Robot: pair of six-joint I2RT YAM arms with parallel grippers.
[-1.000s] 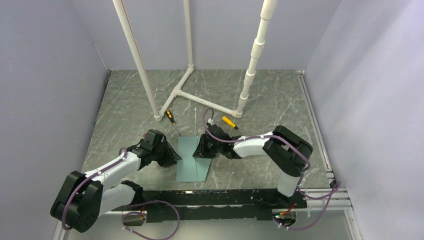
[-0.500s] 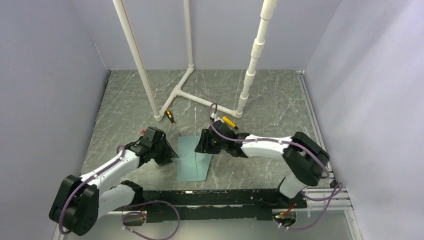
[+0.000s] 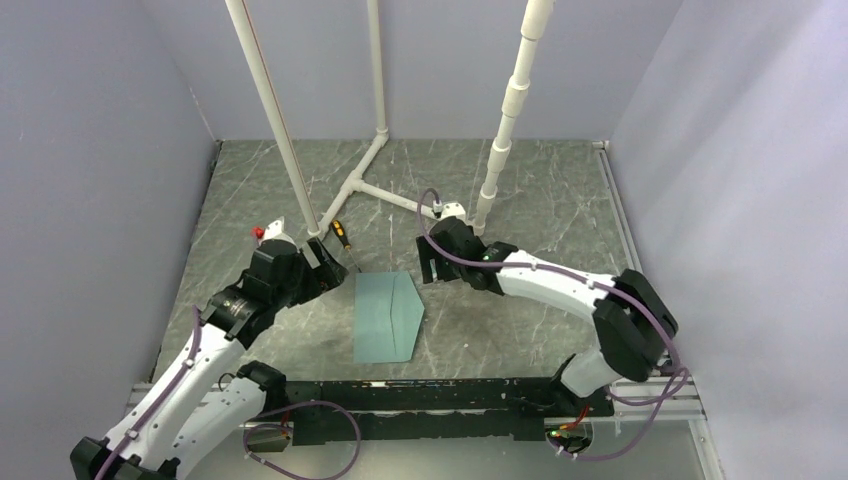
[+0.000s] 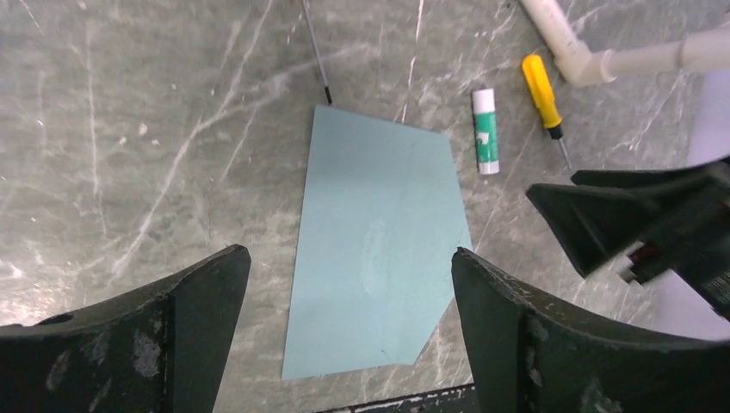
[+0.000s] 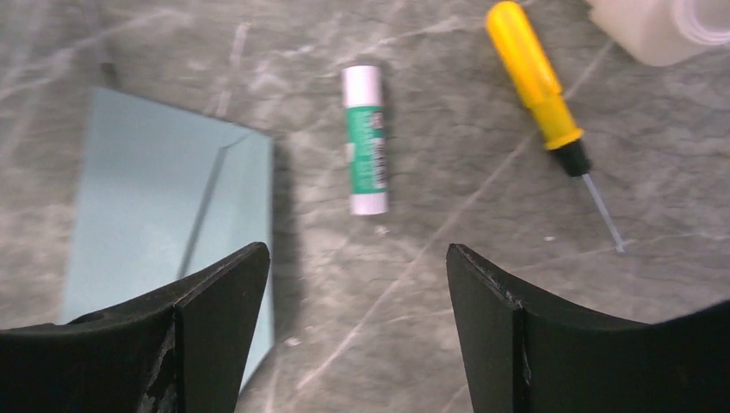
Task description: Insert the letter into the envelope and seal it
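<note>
The glue stick's green body (image 5: 367, 148) lies below and outward of my right gripper, so I will next lower the gripper and ease it outward with its open fingers on both sides of that body.
The pale teal envelope (image 3: 380, 320) lies flat on the marble tabletop, its triangular flap pointing right. It also fills the middle of the left wrist view, envelope (image 4: 379, 249), and the left of the right wrist view, envelope (image 5: 163, 189). The letter is hidden in every view. My left gripper (image 3: 325, 262) hovers open above the envelope's far left corner, its jaws wide with nothing between them, left gripper (image 4: 349, 252). My right gripper (image 3: 430, 262) is open off the envelope's far right corner, over the glue stick, right gripper (image 5: 357, 249).
A green-and-white glue stick (image 5: 366, 142) and a yellow screwdriver (image 5: 538, 77) lie just right of the envelope's far end. A second screwdriver (image 3: 341, 233) lies behind the envelope. A white pipe frame (image 3: 400, 195) stands at the back.
Both grippers have opened and drawn up and back from the envelope. The left arm has swung back-left, the right arm toward the back. The flap now lies spread to the right.
</note>
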